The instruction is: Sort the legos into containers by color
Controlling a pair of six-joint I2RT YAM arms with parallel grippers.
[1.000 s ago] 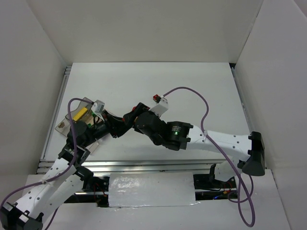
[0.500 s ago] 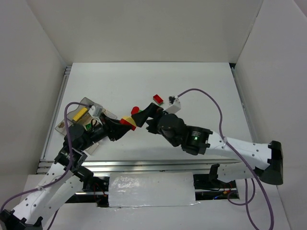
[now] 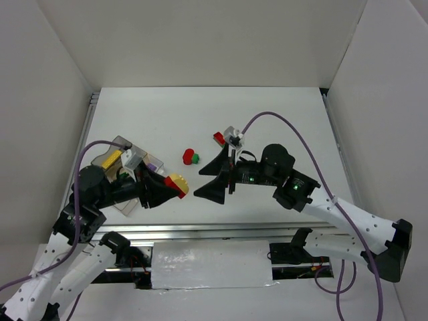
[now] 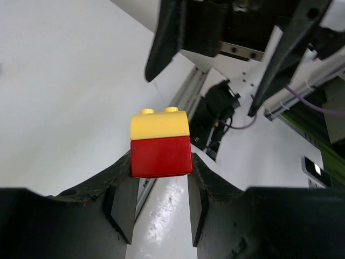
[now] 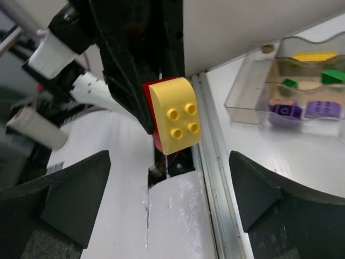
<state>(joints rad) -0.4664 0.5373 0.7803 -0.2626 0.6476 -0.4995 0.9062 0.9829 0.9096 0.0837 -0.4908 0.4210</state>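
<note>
My left gripper should next carry the red lego left in the top view, down to the tray's empty near section (image 3: 125, 206), and release it.
My left gripper (image 3: 176, 188) is shut on the red lower half of a two-brick stack, a rounded yellow lego (image 4: 159, 123) on a red lego (image 4: 160, 156), held above the table near its front edge. My right gripper (image 3: 200, 182) is wide open just right of the stack and faces it without touching; its wrist view shows the yellow studs (image 5: 176, 121) between and beyond its fingers (image 5: 64, 194). The clear tray (image 3: 120, 142) lies at the left. In the right wrist view the tray (image 5: 242, 102) holds a yellow lego (image 5: 314, 55), green legos (image 5: 331, 75) and purple legos (image 5: 284, 109).
A red lego (image 3: 188, 156) and a green lego (image 3: 196, 159) lie together mid-table. Another red lego (image 3: 218, 138) lies beside the right wrist's camera. The table's metal front rail (image 3: 207, 231) runs just below both grippers. White walls enclose the table.
The two grippers were together at the stack. The right gripper has opened and drawn back to the right; the left gripper has pulled back to the left with the yellow-red stack.
</note>
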